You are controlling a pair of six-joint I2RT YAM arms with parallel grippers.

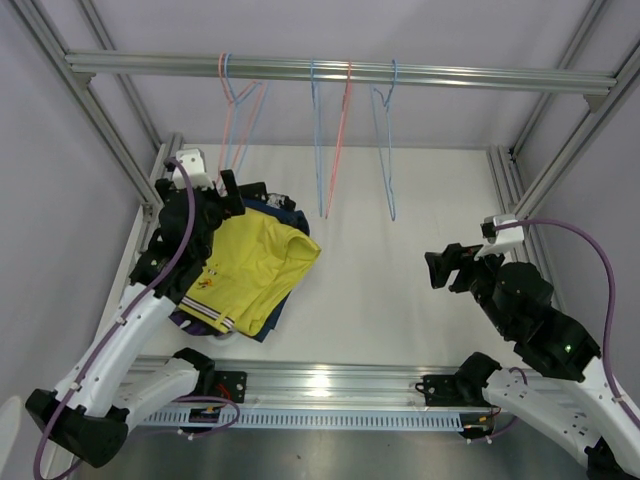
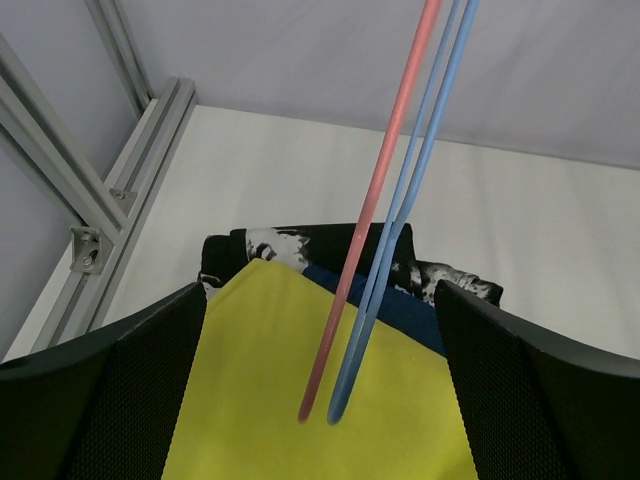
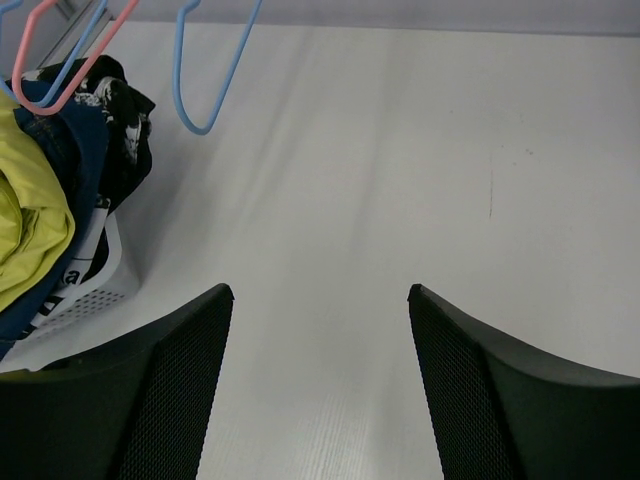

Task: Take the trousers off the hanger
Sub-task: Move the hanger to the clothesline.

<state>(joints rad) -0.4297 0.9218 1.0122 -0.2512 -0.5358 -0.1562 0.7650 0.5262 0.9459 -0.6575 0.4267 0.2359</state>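
The lower ends of the slanting pink and blue hangers hang between my left gripper's open fingers, so my left gripper will turn to line up with the hangers next, then close on those ends.
A heap of clothes lies at the table's left, with a printed yellow piece [image 1: 250, 265] on top. Navy cloth [image 1: 291, 216] and a black speckled piece [image 2: 445, 276] stick out beneath it. Several thin wire hangers hang bare from the rail: a pink one [image 1: 228, 110], blue ones [image 1: 317, 140] [image 1: 386, 150] and a red one [image 1: 341, 125]. My left gripper [image 1: 233, 192] hovers open over the heap's far end, holding nothing. In the left wrist view, a pink hanger [image 2: 365, 230] and a blue hanger [image 2: 405, 220] dangle between its fingers, above the yellow cloth [image 2: 260, 400]. My right gripper [image 1: 448, 268] is open and empty over bare table.
The heap sits in a white basket [image 3: 92, 290], seen in the right wrist view. The metal rail [image 1: 450, 73] spans the back of the frame, with aluminium posts at both sides [image 1: 95, 110] [image 1: 560, 150]. A slotted track [image 1: 330, 385] runs along the near edge.
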